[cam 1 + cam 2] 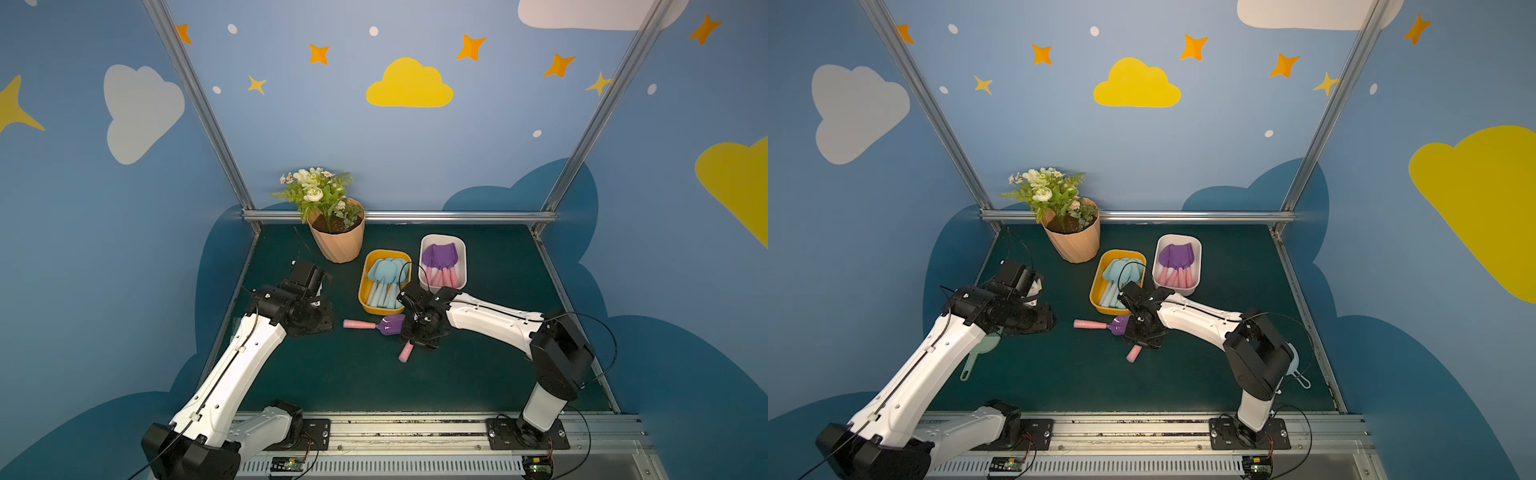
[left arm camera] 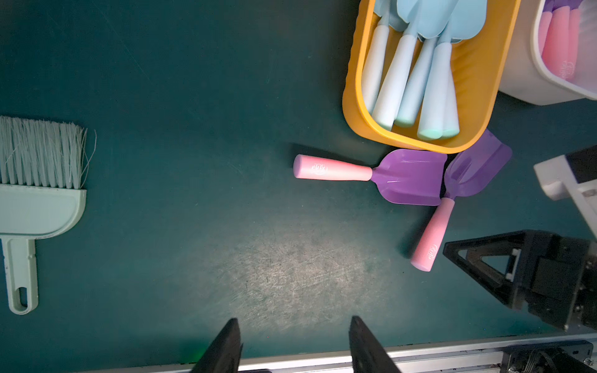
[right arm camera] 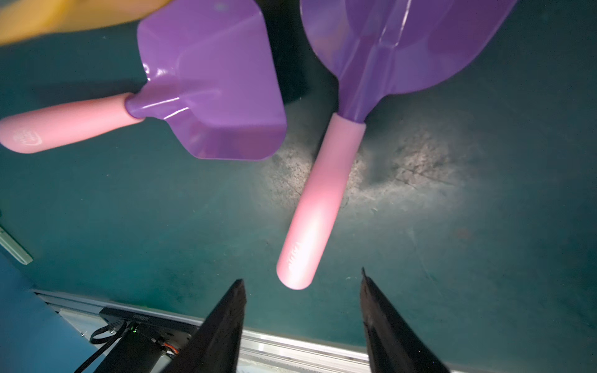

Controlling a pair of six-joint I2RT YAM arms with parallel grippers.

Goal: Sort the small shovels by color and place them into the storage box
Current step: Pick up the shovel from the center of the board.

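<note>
The robot's right gripper will come down next with open fingers onto the near half of the pink handle (image 1: 406,352) (image 3: 306,245), because that part of the handle is clear of the blade of the crosswise shovel.
Two purple small shovels with pink handles lie on the green mat, blades almost touching. One (image 1: 374,325) (image 2: 403,176) lies crosswise. The other (image 3: 318,206) (image 2: 475,168) sits under my right gripper (image 3: 302,276), which is open and empty; the handle end lies just ahead of its fingertips. A yellow storage box (image 1: 361,291) holds several light blue shovels (image 1: 384,278). A white storage box (image 1: 463,257) holds several purple shovels (image 1: 440,259). My left gripper (image 2: 294,319) hangs open and empty over bare mat, left of both loose shovels.
A flower pot (image 1: 338,241) stands at the back left of the boxes. A mint-green hand brush (image 2: 35,181) lies on the mat beneath my left arm. A blue brush (image 1: 1298,370) shows partly behind my right arm. A metal rail (image 1: 415,428) runs along the front edge.
</note>
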